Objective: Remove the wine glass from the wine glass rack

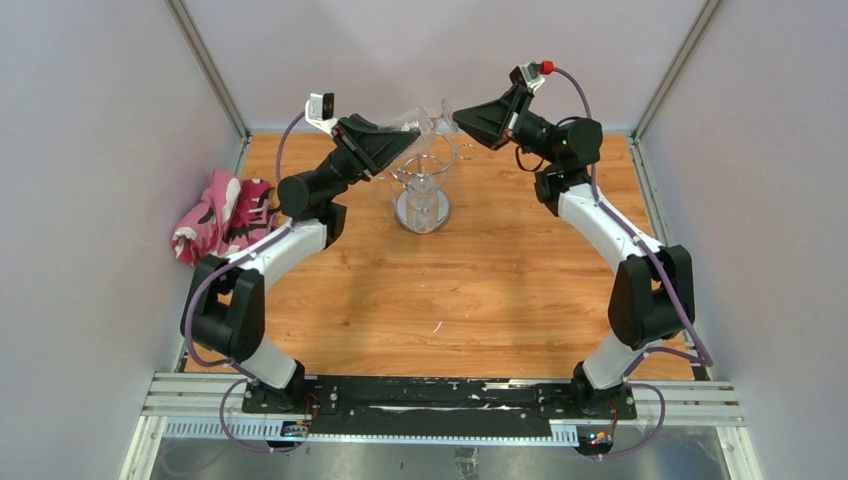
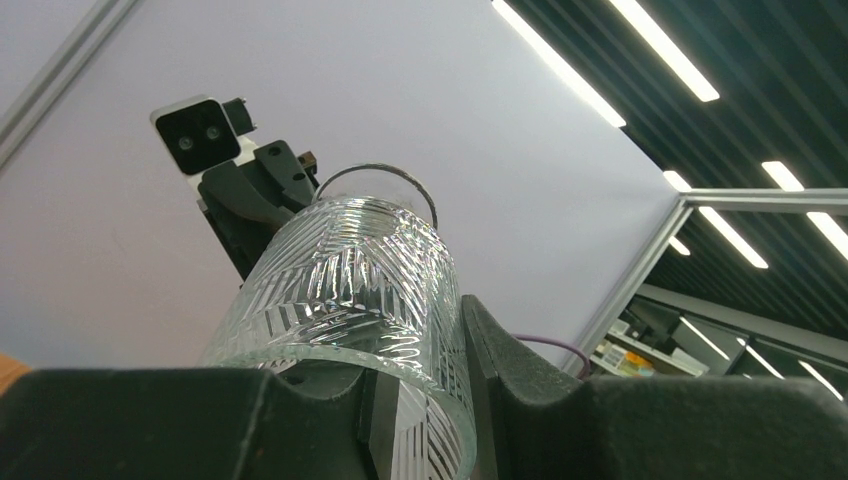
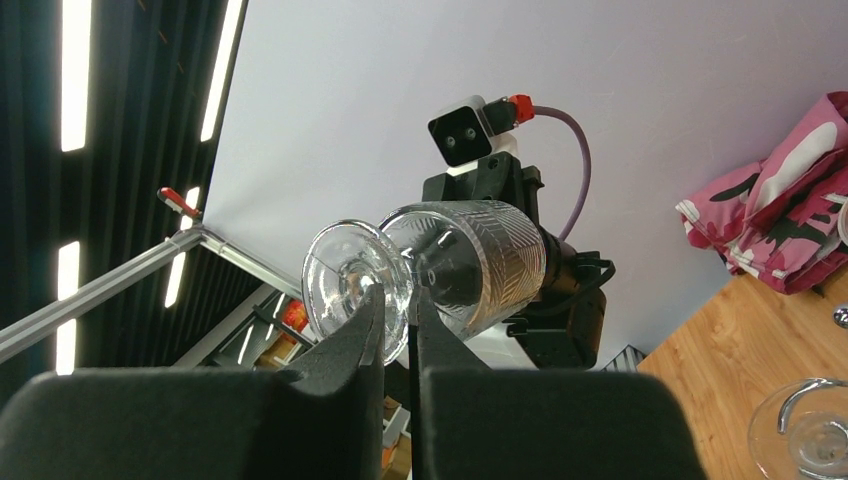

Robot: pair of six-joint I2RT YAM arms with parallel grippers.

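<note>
Bare tabletop lies below my left gripper, leftward in the top view. It will swing toward the cloth next, tip downward, lower the glass [image 1: 425,122] and release it.
The wine glass [image 1: 425,122] is clear with a cut pattern and lies tilted in the air above the chrome wine glass rack [image 1: 422,205], clear of its rings. My left gripper [image 1: 398,142] is shut on the wall of the bowl at its rim; in the left wrist view [image 2: 425,400] one finger is inside the bowl [image 2: 350,270]. My right gripper [image 1: 458,118] is shut on the edge of the foot. In the right wrist view [image 3: 397,300] its fingers pinch the rim of the round foot [image 3: 345,280].
A pink patterned cloth [image 1: 222,215] lies at the table's left edge and shows in the right wrist view [image 3: 790,215]. The rack stands at the back centre of the wooden table [image 1: 480,290]; part of it shows at the right wrist view's lower right [image 3: 812,430]. Enclosure walls stand on three sides.
</note>
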